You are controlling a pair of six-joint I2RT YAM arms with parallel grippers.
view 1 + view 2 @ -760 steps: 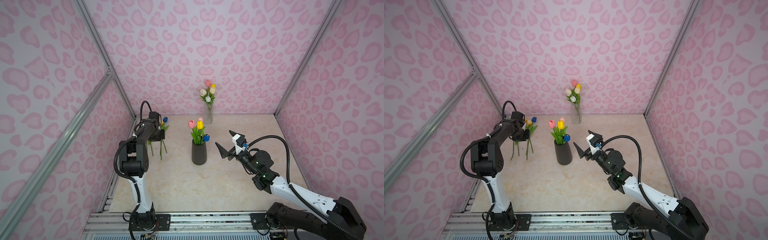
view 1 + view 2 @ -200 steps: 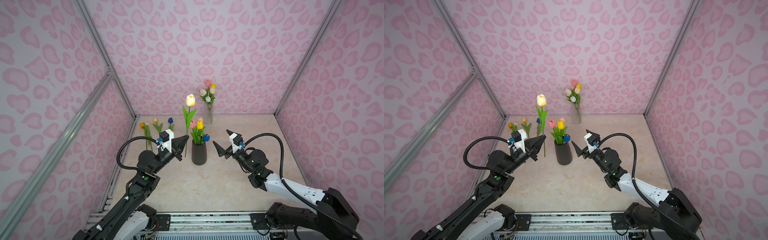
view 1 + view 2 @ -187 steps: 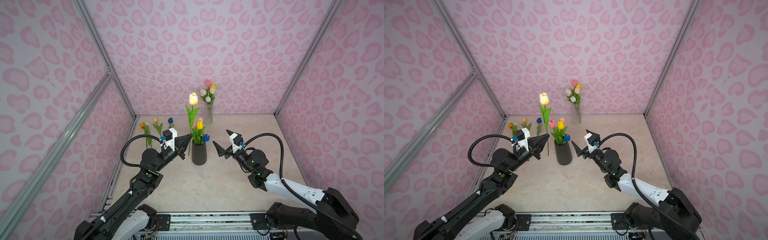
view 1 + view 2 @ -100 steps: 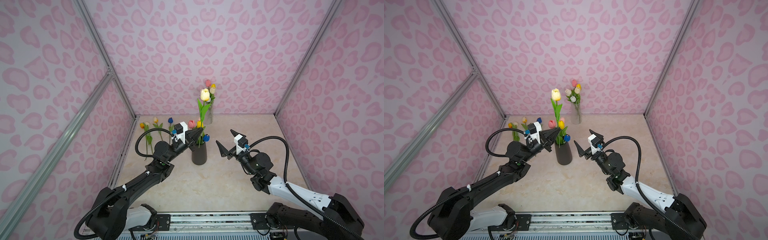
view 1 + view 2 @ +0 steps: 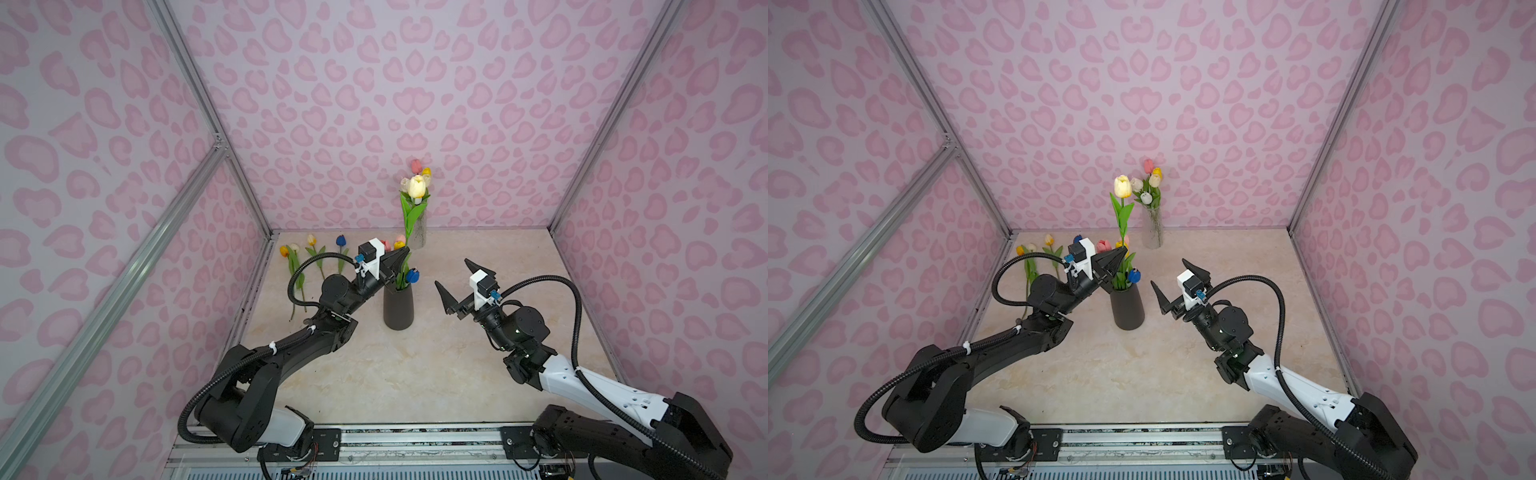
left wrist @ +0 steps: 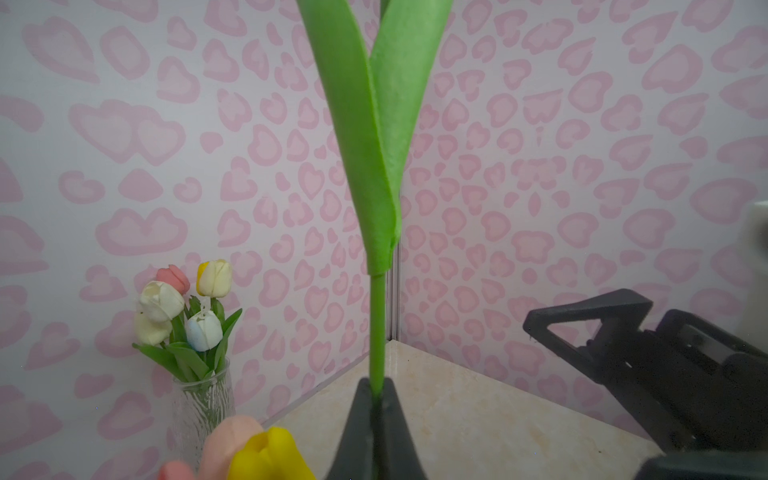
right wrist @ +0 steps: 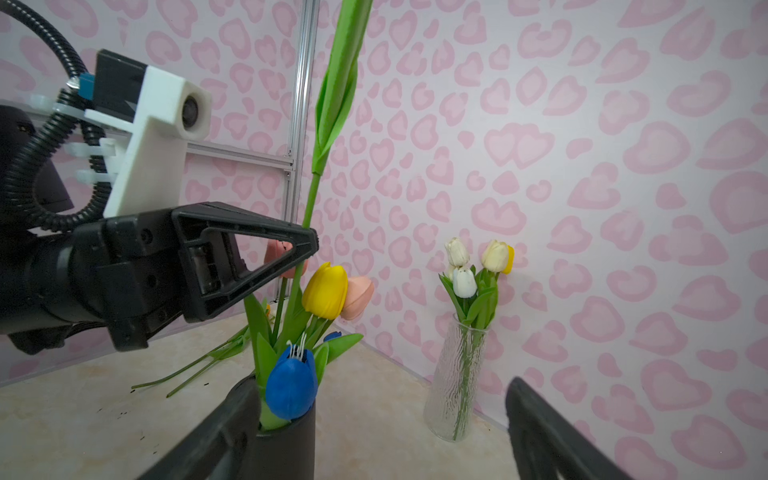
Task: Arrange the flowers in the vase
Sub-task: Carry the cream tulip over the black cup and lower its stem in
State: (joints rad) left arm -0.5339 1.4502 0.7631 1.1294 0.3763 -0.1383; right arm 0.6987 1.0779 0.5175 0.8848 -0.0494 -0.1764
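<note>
My left gripper lowers the tulip's stem deeper into the opening of the black vase [image 5: 398, 309] below, among the leaves, and releases the stem next.
My left gripper [image 5: 404, 252] [image 5: 1122, 252] [image 6: 377, 390] is shut on the green stem of a cream-white tulip [image 5: 417, 185] [image 5: 1122, 185]. It holds the tulip upright just above the black vase [image 5: 398, 309] [image 5: 1127, 309] [image 7: 286, 444]. Below the jaws the stem [image 7: 296, 297] runs down among the leaves at the vase mouth. The vase holds yellow [image 7: 325, 291], pink [image 7: 358, 296] and blue [image 7: 291, 384] flowers. My right gripper [image 5: 453, 274] [image 5: 1168, 273] [image 7: 382, 382] is open to the right of the vase, with nothing between its fingers.
Several loose tulips [image 5: 311, 253] [image 5: 1038, 255] lie on the table by the left wall. A glass vase [image 5: 1151, 228] [image 7: 457, 382] [image 6: 203, 399] with several tulips stands against the back wall. Patterned pink walls close in three sides.
My left gripper has carried the cream-white tulip rightward from beside the black vase to over its mouth. The right gripper has stayed open and barely shifted.
</note>
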